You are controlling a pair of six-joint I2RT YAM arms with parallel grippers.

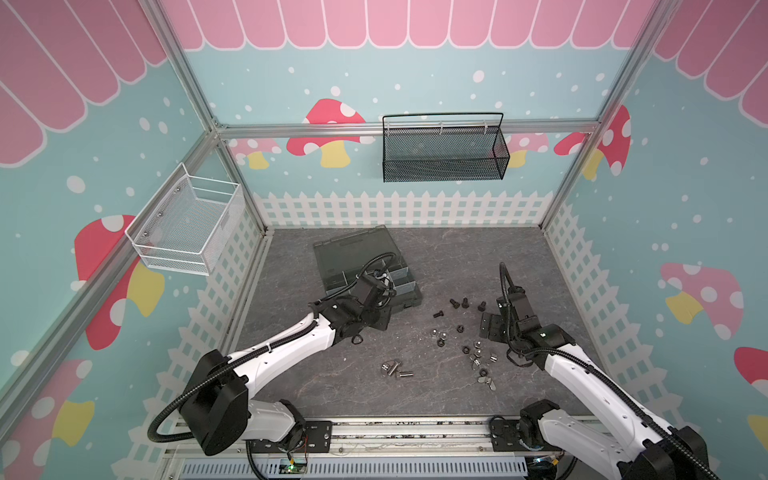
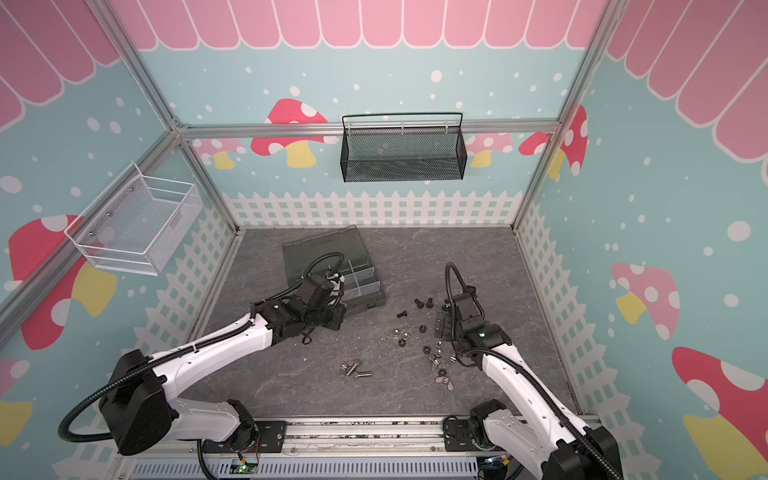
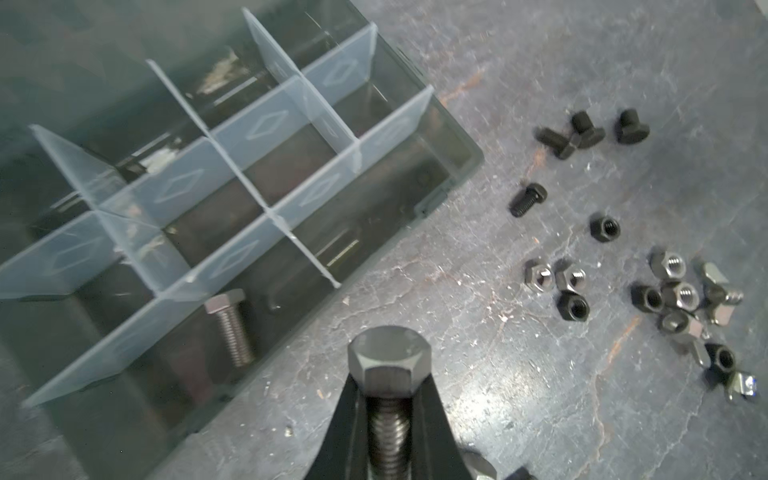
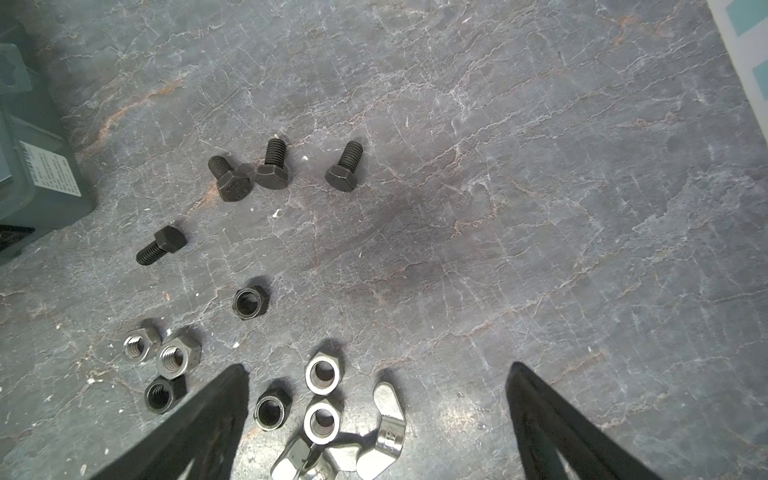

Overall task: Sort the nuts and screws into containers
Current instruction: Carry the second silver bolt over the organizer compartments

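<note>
Next, my left gripper moves toward the white basket's side and down over the near section of the box with a silver screw (image 3: 224, 340). The reason is that this lies below it on that side.
My left gripper (image 3: 390, 388) is shut on a silver hex-head screw (image 3: 388, 359) and hangs over the floor just beside the open dark-grey organizer box (image 1: 353, 253). Clear dividers (image 3: 266, 124) split the box into containers; one silver screw (image 3: 230, 328) lies in a near compartment. Several black screws (image 4: 272, 164) lie loose on the floor. Nearer my right gripper lie black nuts (image 4: 249, 302), silver nuts (image 4: 320, 376) and wing nuts (image 4: 388, 424). My right gripper (image 4: 376, 370) stands open just over this cluster, holding nothing. More silver screws (image 1: 395, 370) lie toward the front.
A white wire basket (image 1: 187, 224) hangs on the left wall and a black mesh basket (image 1: 444, 149) on the back rail. The box lid (image 2: 320, 245) lies open toward the back. The arms' mounting rail (image 1: 395, 432) runs along the front edge.
</note>
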